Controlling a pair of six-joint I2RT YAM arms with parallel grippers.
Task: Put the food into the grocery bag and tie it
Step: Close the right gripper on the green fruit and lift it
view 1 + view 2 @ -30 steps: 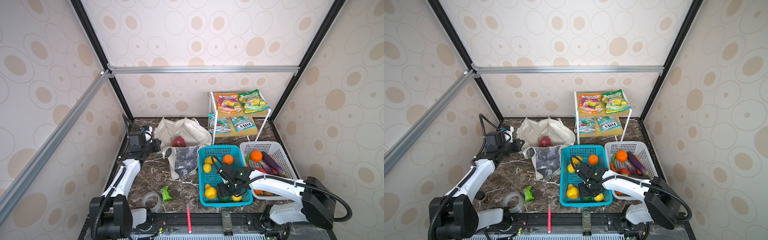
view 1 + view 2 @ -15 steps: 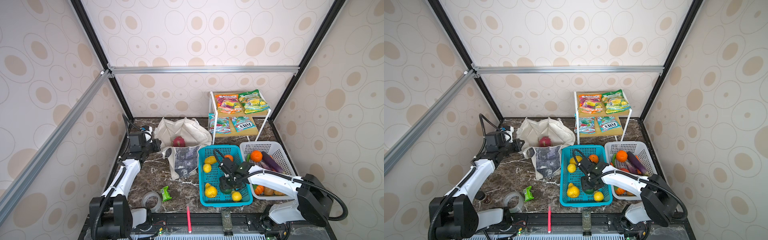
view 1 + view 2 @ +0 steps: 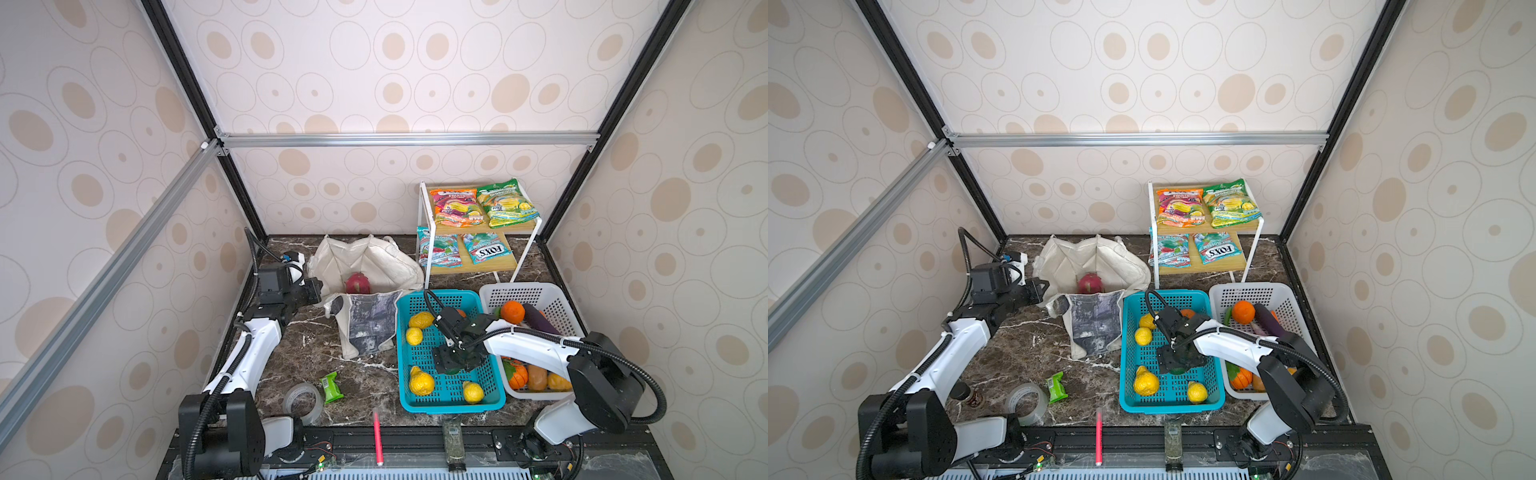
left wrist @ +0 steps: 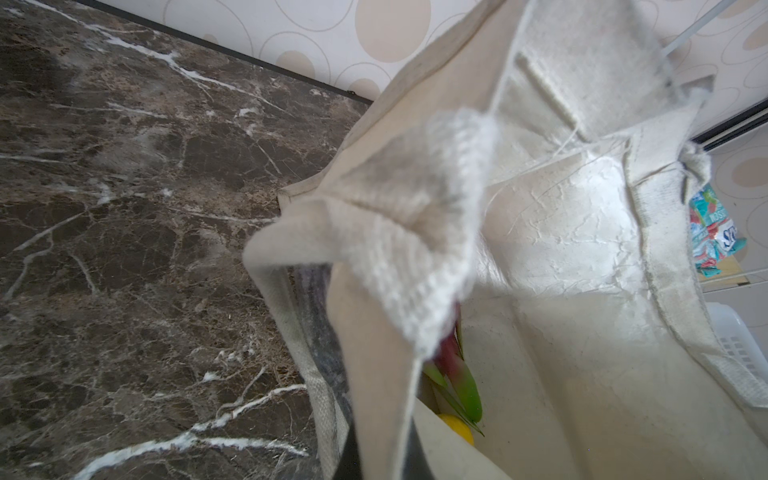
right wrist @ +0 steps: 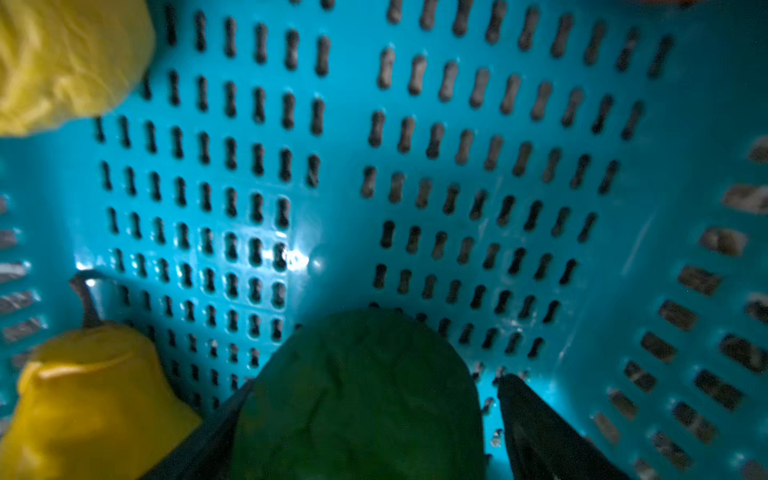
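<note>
The dark green round fruit (image 3: 452, 370) (image 5: 357, 395) is already between the right gripper's fingers, so next the right gripper needs to stay low in the teal basket and close them on the fruit.
The cream grocery bag (image 3: 374, 257) (image 3: 1100, 257) stands open at the back, with a pink dragon fruit (image 3: 357, 283) (image 3: 1090, 283) inside. My left gripper (image 3: 313, 289) (image 4: 382, 461) is shut on the bag's rim (image 4: 374, 232). My right gripper (image 3: 455, 363) (image 3: 1179, 361) (image 5: 370, 395) is down in the teal basket (image 3: 449, 407). Its jaws stand open around a dark green round fruit (image 5: 357, 395). A gap shows between the fruit and one finger (image 5: 536, 432). Orange-pink (image 3: 457, 205) and green-yellow (image 3: 505, 203) packets lie on the rack.
Yellow fruit (image 3: 422, 382) lie around my right gripper in the teal basket. A white basket (image 3: 552, 291) of fruit and vegetables stands to its right. Two more packets (image 3: 486, 247) lie on the rack's lower shelf. A tape roll (image 3: 303, 401), a small green packet (image 3: 331, 386) and a red pen (image 3: 377, 436) lie near the front.
My right gripper moved from the basket's front toward its middle, the green fruit going with it, and its jaws widened. The left arm and the bag have not moved.
</note>
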